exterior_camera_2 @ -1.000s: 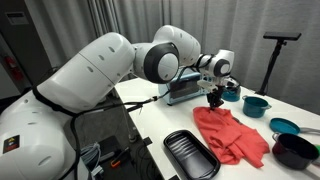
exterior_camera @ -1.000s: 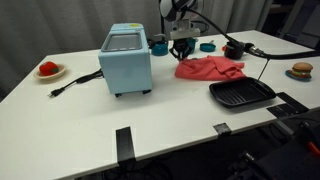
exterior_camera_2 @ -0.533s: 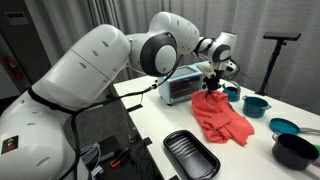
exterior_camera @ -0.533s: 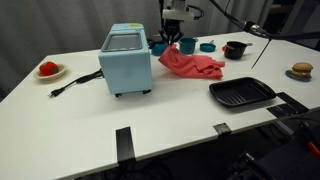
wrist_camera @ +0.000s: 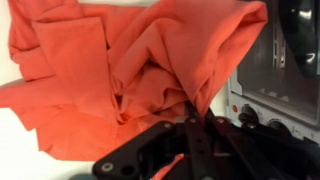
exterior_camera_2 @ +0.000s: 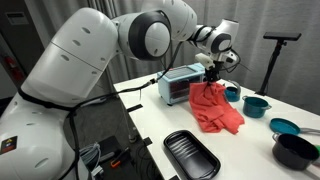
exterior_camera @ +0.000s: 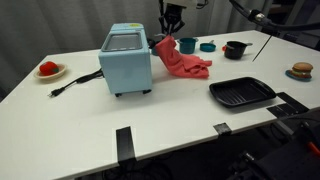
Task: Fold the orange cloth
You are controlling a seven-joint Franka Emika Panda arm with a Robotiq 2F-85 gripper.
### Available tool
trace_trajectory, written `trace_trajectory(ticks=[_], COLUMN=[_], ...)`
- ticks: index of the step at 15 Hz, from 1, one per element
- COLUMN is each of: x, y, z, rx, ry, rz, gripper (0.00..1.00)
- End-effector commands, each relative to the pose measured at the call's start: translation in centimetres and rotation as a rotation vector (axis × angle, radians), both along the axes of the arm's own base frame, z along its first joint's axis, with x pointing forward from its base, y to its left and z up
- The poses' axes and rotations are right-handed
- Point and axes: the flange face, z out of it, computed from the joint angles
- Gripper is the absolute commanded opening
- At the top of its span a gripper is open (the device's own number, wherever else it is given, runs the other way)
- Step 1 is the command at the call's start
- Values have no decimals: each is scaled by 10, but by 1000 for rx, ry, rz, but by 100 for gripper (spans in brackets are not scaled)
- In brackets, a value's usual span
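Observation:
My gripper will next carry the raised edge of the cloth away from the toaster oven and down onto the cloth's resting end [exterior_camera: 198,68] to release it there, because that end of the cloth lies spread on the tabletop.
The orange cloth [exterior_camera: 180,60] is a wrinkled coral fabric. It hangs from my gripper [exterior_camera: 170,34] with its lower part still resting on the white table, next to the light blue toaster oven. In an exterior view the gripper [exterior_camera_2: 211,78] holds the cloth [exterior_camera_2: 213,108] by one raised edge. In the wrist view the closed fingers [wrist_camera: 190,118] pinch a fold of the cloth [wrist_camera: 110,70], which spreads out below.
A light blue toaster oven [exterior_camera: 126,58] stands beside the cloth. A black grill pan [exterior_camera: 241,94] lies near the table's front. A teal pot, a teal frying pan and a black pot [exterior_camera: 234,49] stand at the back. A plate with a red item [exterior_camera: 49,70] sits far off.
My gripper has risen and moved toward the toaster oven, dragging the cloth's edge up and over. The cloth is now bunched closer to the oven.

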Motion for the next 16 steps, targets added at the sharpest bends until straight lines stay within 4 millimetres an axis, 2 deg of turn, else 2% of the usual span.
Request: trace_trajectory(ticks=[1, 4, 7, 13, 15, 16], x=[-17, -27, -37, -67, -81, -86], y=[-55, -101, -132, -166, -159, -158], z=[0, -18, -42, -98, -119, -128], rx=[-26, -67, -100, -171, -195, -197], ry=[41, 92, 147, 298, 336, 359], rz=[-20, -65, -115, -177, -185, -190], gripper=[2, 2, 2, 2, 2, 22])
